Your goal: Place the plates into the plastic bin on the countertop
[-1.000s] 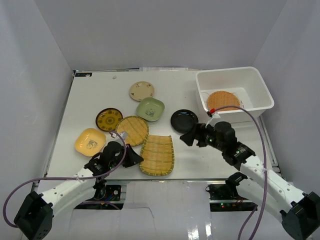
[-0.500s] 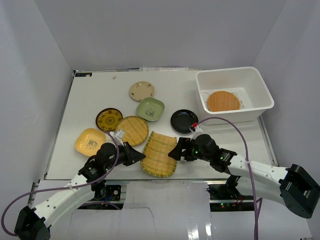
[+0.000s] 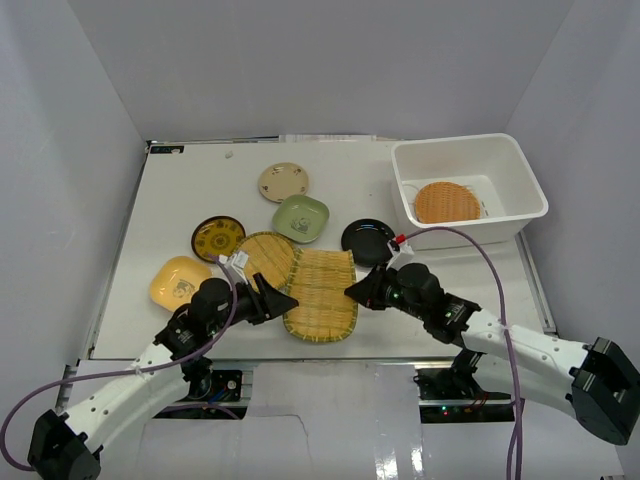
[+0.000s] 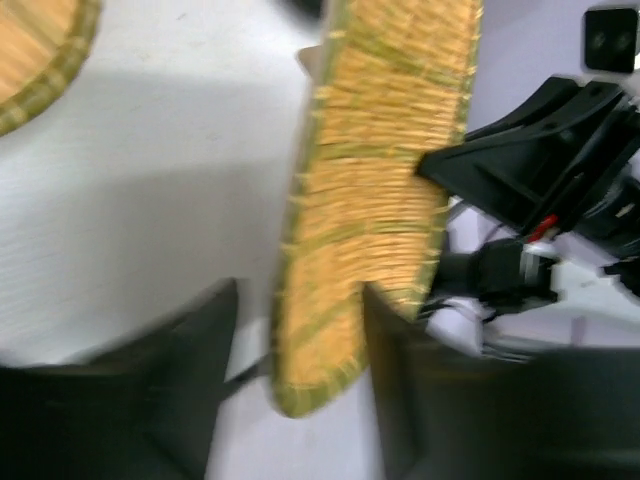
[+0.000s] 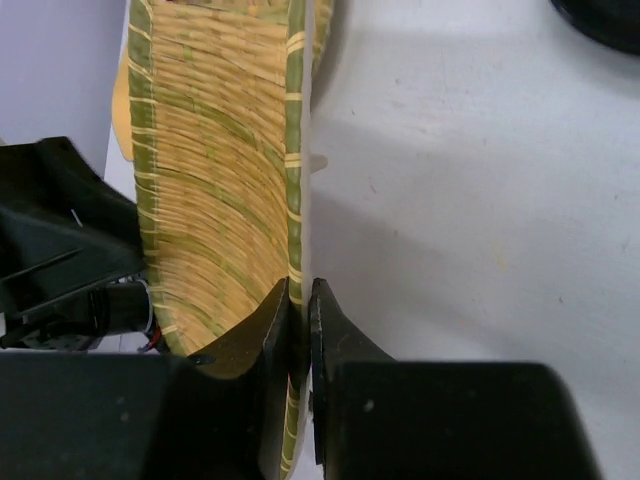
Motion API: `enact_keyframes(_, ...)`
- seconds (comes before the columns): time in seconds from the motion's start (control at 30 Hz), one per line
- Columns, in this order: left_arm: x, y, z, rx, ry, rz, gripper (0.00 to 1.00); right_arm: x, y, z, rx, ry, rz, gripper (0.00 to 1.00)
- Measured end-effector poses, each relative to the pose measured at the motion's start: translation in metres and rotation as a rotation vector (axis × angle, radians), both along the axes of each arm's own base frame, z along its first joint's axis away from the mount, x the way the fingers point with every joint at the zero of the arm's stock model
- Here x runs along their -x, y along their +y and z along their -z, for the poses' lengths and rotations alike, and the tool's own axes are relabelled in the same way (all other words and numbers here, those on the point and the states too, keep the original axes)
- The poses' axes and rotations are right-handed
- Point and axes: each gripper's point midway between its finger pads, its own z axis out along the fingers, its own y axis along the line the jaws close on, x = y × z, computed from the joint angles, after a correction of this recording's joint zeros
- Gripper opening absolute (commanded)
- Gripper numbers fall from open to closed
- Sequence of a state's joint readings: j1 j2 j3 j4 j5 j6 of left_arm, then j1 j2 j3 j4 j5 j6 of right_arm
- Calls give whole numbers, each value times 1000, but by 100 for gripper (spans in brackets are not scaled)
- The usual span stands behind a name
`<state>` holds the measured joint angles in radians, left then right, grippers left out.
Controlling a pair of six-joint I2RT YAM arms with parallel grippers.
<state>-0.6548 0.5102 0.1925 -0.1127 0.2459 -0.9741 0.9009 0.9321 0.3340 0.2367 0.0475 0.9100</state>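
The bin has open room, so my right gripper will next lift the bamboo plate outward over the bin's side, lower it onto the round plate inside and let go.
A rectangular woven bamboo plate (image 3: 322, 295) lies between both grippers near the countertop's (image 3: 180, 180) front edge. My right gripper (image 3: 352, 291) is shut on its right rim, and the wrist view shows the green-edged rim (image 5: 293, 150) pinched between the right gripper's (image 5: 300, 290) jaws. My left gripper (image 3: 283, 300) stands open at the plate's left edge. In the left wrist view that edge of the plate (image 4: 370, 200) sits loose between the left gripper's (image 4: 298, 300) fingers. The white plastic bin (image 3: 520, 160) at the back right holds a round bamboo plate (image 3: 447, 201).
On the countertop lie a round bamboo plate (image 3: 262, 258), a black plate (image 3: 365, 238), a green square one (image 3: 301, 219), a beige round one (image 3: 283, 182), a dark patterned one (image 3: 218, 238) and a yellow one (image 3: 180, 283). Grey walls enclose the table.
The right gripper has shut on the rectangular bamboo plate's right rim and the left gripper has opened, releasing it. The plate has shifted a little away from the front edge.
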Motion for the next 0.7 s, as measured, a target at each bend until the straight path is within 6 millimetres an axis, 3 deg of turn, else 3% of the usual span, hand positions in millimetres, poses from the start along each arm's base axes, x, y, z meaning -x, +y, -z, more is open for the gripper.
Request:
enact_keyframes(0.03, -3, 0, -6, -11, -16, 0, 84, -4, -1, -7, 9, -18, 10, 8)
enact_keyframes(0.1, -13, -3, -29, -8, -69, -13, 95, -19, -3, -31, 28, -69, 37, 8)
enact_keyframes(0.23, -34, 3, -67, -10, -183, -92, 98, -75, -29, -106, 31, -207, 187, 8)
enact_keyframes(0.3, -42, 10, -69, -37, -203, -144, 98, -111, -60, -154, 21, -298, 308, 8)
enact_keyframes(0.33, -46, 14, -65, -57, -202, -169, 98, -123, -73, -169, 29, -330, 350, 8)
enact_keyframes(0.37, -49, 19, -60, -85, -195, -198, 98, -145, -99, -195, 35, -374, 439, 8)
enact_keyframes(0.43, -56, 30, -47, -146, -173, -260, 98, -177, -145, -226, 71, -431, 568, 8)
enact_keyframes(0.53, -63, 47, -29, -225, -141, -345, 98, -211, -208, -233, 157, -442, 726, 8)
enact_keyframes(0.6, -66, 56, -20, -259, -125, -393, 98, -225, -242, -214, 221, -394, 798, 8)
enact_keyframes(0.7, -69, 68, -6, -305, -105, -457, 98, -237, -279, -171, 299, -267, 856, 8)
